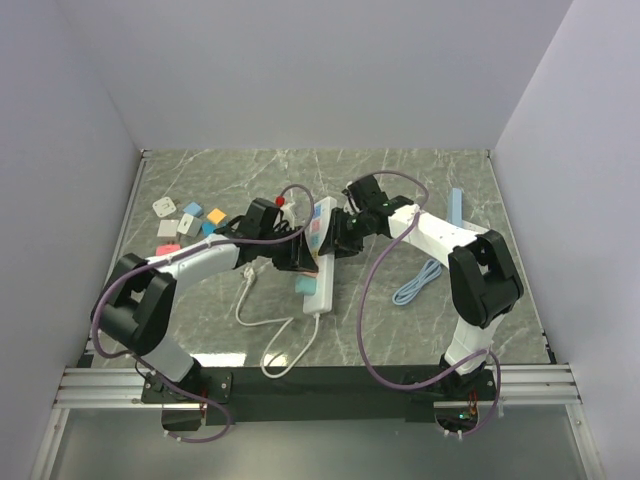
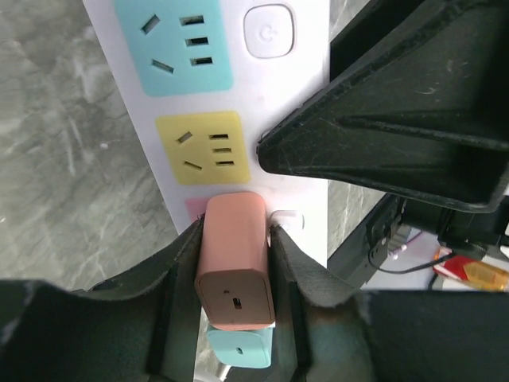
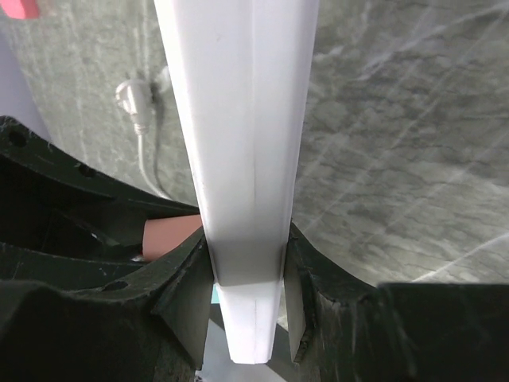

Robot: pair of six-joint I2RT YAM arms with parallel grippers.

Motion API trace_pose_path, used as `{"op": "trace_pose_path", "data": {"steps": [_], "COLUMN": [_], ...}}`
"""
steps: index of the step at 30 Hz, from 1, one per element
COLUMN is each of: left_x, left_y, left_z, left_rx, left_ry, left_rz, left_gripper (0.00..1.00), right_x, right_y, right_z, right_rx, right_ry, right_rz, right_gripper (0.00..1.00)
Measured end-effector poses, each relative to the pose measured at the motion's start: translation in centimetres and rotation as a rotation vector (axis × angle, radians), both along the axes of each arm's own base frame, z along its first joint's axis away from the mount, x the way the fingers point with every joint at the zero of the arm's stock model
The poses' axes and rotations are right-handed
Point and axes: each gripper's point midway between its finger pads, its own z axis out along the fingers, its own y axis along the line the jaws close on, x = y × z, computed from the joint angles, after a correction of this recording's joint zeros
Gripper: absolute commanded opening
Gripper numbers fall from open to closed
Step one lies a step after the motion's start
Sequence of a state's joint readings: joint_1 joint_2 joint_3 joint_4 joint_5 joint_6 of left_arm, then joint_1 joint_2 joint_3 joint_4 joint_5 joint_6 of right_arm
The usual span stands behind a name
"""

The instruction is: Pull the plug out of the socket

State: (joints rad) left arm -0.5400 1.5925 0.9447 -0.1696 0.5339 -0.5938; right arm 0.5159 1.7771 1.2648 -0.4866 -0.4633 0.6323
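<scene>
Next, my left gripper pulls the pink plug point(image 2: 233, 263) left in the top view, then down beside the blocks to release it, since my right gripper clamps the socket.
The socket point(image 1: 321, 292) is a long white power strip with coloured outlets, held up above mid-table. A pink plug point(image 2: 233, 263) sits in its pink outlet, with a teal plug point(image 2: 238, 348) right beside it. My left gripper point(image 2: 235, 231) is shut on the pink plug, one finger on each side; it shows in the top view point(image 1: 298, 256). My right gripper point(image 3: 246, 255) is shut on the socket's long body point(image 3: 242, 143), clamping both of its sides near the middle, and shows in the top view point(image 1: 336, 237). The pink plug point(image 3: 169, 236) peeks out behind the right gripper's left finger.
The socket's thin white cord point(image 1: 268, 325) loops toward the near edge, and its wall plug point(image 3: 134, 102) lies on the marble. Several small coloured blocks point(image 1: 188, 217) lie at the back left. A light blue cable point(image 1: 418, 283) and a pale blue bar point(image 1: 457, 207) lie to the right.
</scene>
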Motion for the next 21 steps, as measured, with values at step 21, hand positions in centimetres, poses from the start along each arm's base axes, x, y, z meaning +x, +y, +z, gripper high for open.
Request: {"op": "trace_pose_path", "data": {"steps": [21], "left_x": [5.1], "left_y": [10.2], "left_z": [5.9], "left_rx": [-0.149], "left_ry": [-0.164], "left_rz": [0.248], "left_gripper": [0.01], "right_x": [-0.8], "right_y": [-0.8], "right_z": [-2.5], "right_rx": [-0.021], "right_ry": [0.056], "right_rz": [-0.028], "right_gripper": [0.0]}}
